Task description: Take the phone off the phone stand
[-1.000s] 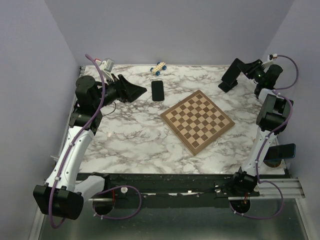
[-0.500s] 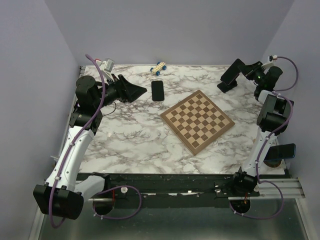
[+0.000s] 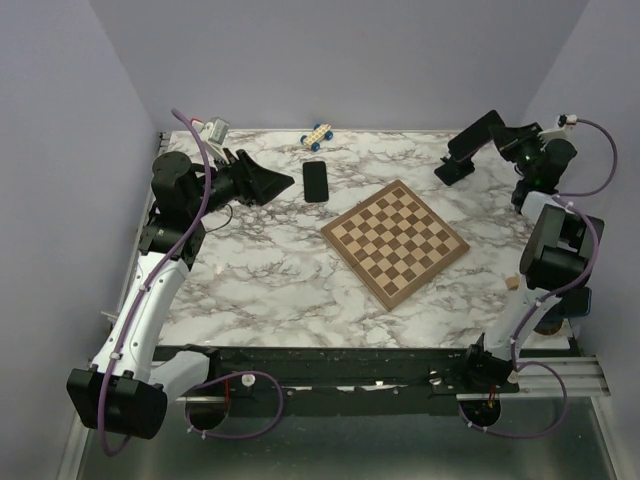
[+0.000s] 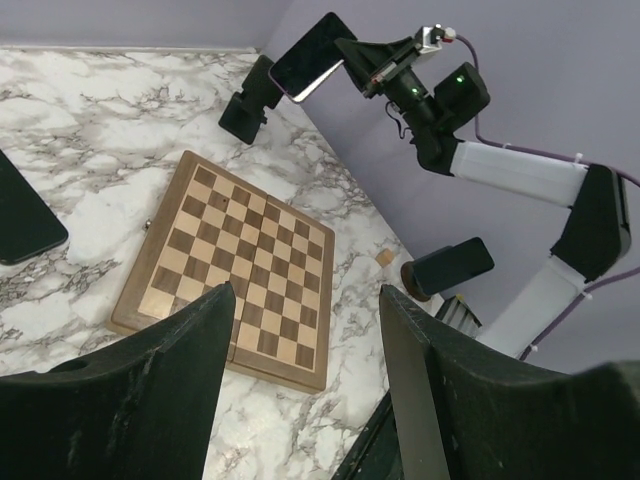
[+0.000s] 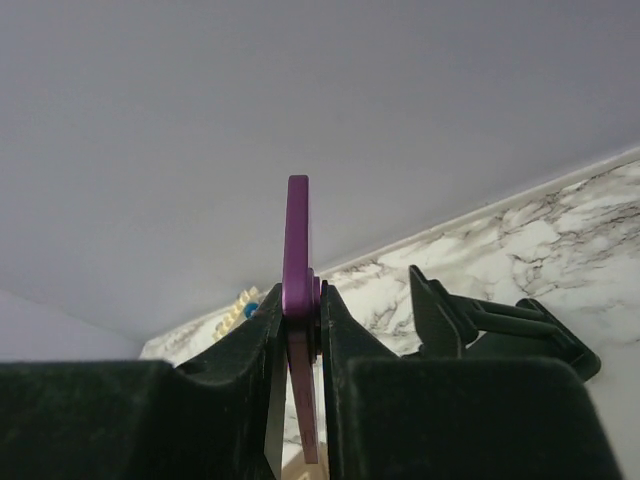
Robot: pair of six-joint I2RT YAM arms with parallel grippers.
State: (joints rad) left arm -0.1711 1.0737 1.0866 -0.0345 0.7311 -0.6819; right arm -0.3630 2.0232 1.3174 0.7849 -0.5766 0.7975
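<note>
My right gripper will move down and to the left in the top view and let go of the phone with a purple edge beside the flat black phone, since the tabletop is clear there.
The phone [image 3: 476, 134] is dark with a purple edge and hangs tilted in the air, just above and apart from the phone stand. The black phone stand [image 3: 454, 171] sits at the table's far right corner. My right gripper [image 3: 496, 136] is shut on the phone. In the right wrist view the phone [image 5: 298, 250] sits edge-on between both pads, and the stand [image 5: 490, 325] lies lower right. The left wrist view shows the raised phone [image 4: 311, 55] above the stand [image 4: 250, 100]. My left gripper [image 3: 282, 182] is open and holds nothing, at the far left, its fingers [image 4: 180, 360] framing the board.
A wooden chessboard [image 3: 395, 240] lies mid-table. A second black phone [image 3: 316, 180] lies flat behind it, near a small toy car [image 3: 318, 135]. A third phone on a round base [image 3: 562, 303] stands at the right edge, next to a small wooden block [image 3: 512, 283].
My right gripper has closed on the phone and raised it off the stand, up and toward the back right. The left arm has not moved.
</note>
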